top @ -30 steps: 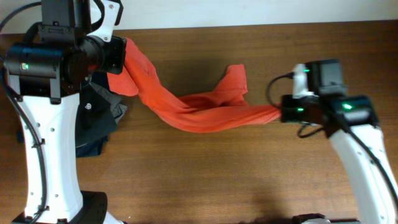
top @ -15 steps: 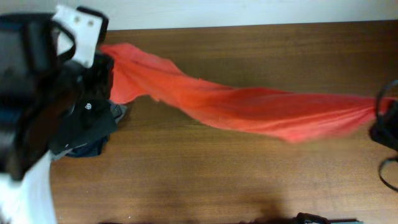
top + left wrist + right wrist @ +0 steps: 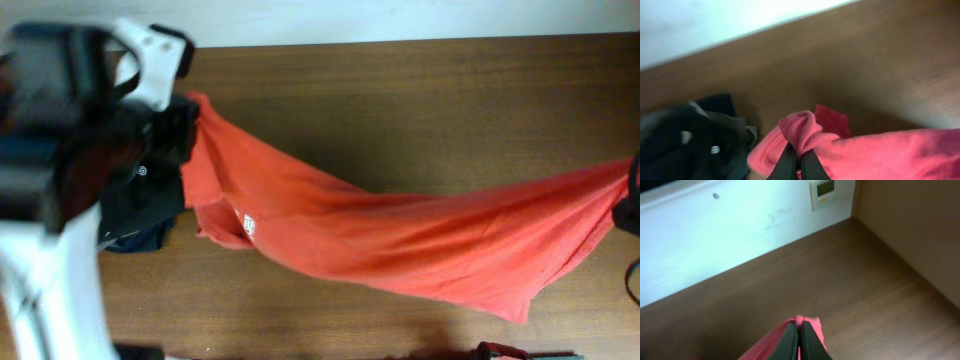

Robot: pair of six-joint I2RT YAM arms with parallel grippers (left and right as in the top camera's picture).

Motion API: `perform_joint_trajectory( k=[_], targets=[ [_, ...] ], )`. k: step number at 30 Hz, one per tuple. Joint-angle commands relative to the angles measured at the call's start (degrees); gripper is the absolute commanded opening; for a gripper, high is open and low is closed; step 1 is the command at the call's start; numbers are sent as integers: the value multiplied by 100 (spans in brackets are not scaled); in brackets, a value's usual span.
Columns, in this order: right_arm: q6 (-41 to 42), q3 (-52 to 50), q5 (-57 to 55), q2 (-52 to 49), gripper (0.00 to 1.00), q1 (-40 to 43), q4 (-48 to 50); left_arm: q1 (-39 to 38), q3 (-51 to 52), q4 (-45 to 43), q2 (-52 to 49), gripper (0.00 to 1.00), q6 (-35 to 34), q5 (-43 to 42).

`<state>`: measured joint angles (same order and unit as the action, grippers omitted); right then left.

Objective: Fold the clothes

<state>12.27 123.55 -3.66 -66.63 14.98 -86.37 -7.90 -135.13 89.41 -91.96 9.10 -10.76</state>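
My left gripper is holding the shirt end and should move down to the right in the overhead view. It should release the shirt end there, because the tabletop beside the dark pile is bare.
The red-orange shirt (image 3: 400, 240) hangs stretched across the table between both arms, sagging in the middle, with part of its white printed logo (image 3: 246, 225) showing near the left. My left gripper (image 3: 190, 115) is shut on one end of the shirt at the upper left; in the left wrist view (image 3: 799, 159) the fingers pinch a bunched fold of shirt (image 3: 865, 150). My right gripper (image 3: 632, 185) is shut on the other end at the right edge; in the right wrist view (image 3: 800, 330) its fingers clamp a red corner (image 3: 810, 322).
A pile of black, grey and navy garments (image 3: 145, 205) lies at the left under the left arm, also in the left wrist view (image 3: 695, 135). The brown wooden table (image 3: 400, 90) ends at a white wall at the back (image 3: 715, 240).
Both arms rose and pulled apart; the shirt went from a twisted rope to a wider spread sheet, its lower edge dropping toward the front and part of the white print coming into view.
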Motion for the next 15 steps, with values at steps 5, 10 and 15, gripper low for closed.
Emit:
perform_joint_trajectory(
  k=[5,10,15],
  targets=[
    [-66,33,-85,-619,4,46,94,4,192,-505,-1803,1,-50,-315],
    [-343,33,195,-1154,4,42,323,4,192,-638,-2826,12,-48,-614],
    [-391,33,197,-1453,4,42,369,2,192,-420,-3259,43,-48,-625]
  ],
)
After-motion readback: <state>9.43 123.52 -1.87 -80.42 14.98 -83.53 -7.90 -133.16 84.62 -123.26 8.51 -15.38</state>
